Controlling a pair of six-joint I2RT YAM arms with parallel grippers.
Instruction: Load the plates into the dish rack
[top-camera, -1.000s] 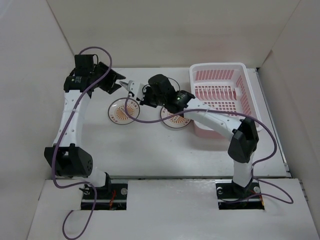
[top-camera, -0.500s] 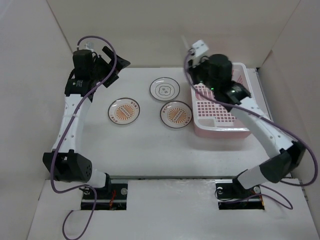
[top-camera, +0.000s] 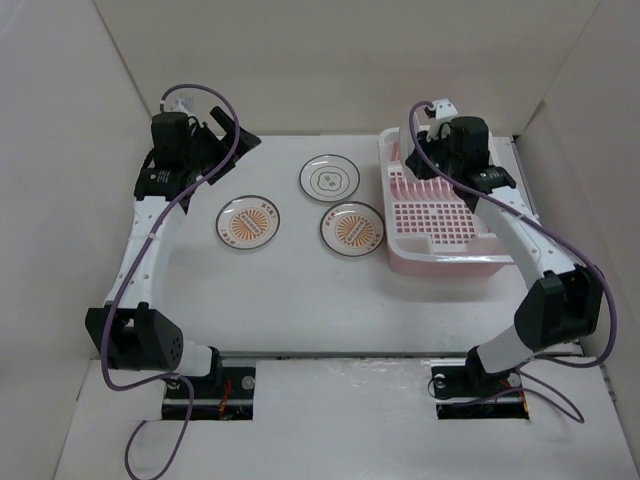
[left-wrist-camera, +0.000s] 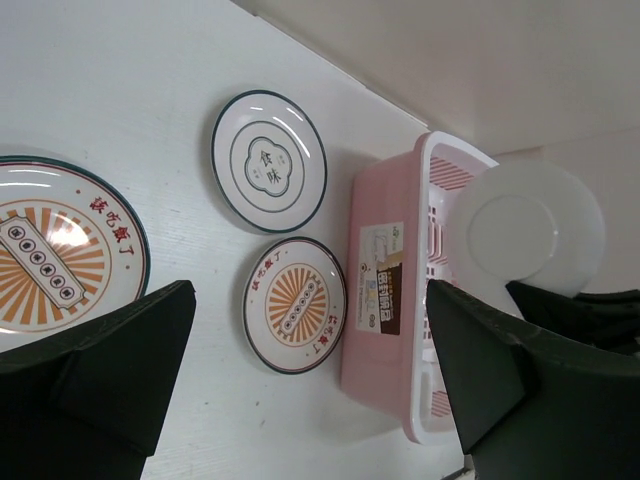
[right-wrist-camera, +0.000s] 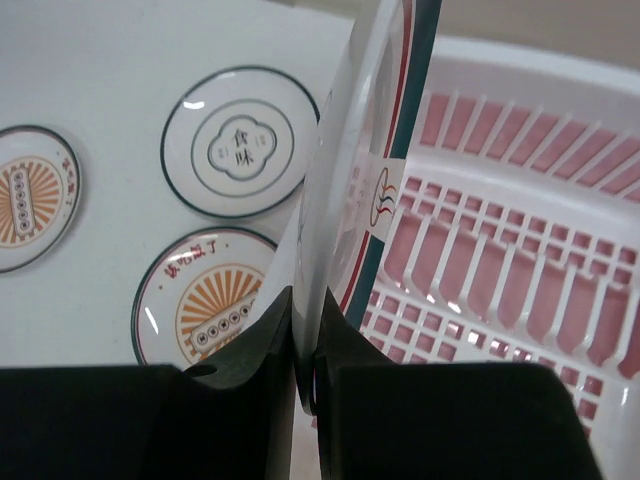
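Observation:
The teal-rimmed plate will go down next with my right gripper into the dish rack (right-wrist-camera: 520, 270), beside the dish rack's side nearest the flat plates.
My right gripper (right-wrist-camera: 305, 335) is shut on the edge of a teal-rimmed plate (right-wrist-camera: 365, 170). It holds that plate upright, on edge, over the far left part of the pink dish rack (right-wrist-camera: 520, 270). From the left wrist the plate's white underside (left-wrist-camera: 525, 225) shows above the dish rack (left-wrist-camera: 385, 300). Three plates lie flat on the table: a white ringed one (top-camera: 329, 179) and two orange sunburst ones (top-camera: 249, 221) (top-camera: 352, 229). My left gripper (top-camera: 225, 135) hangs open and empty above the table's far left, with its fingers (left-wrist-camera: 100, 385) wide apart.
The dish rack (top-camera: 440, 205) stands at the far right, its near left corner right next to a sunburst plate. White walls close in the table at the left, back and right. The right arm (top-camera: 520, 240) reaches over the rack's right side.
A second ago both grippers met over the middle plates. The left opened and drew back left. The right swung the plate to the rack, and has since lowered over it.

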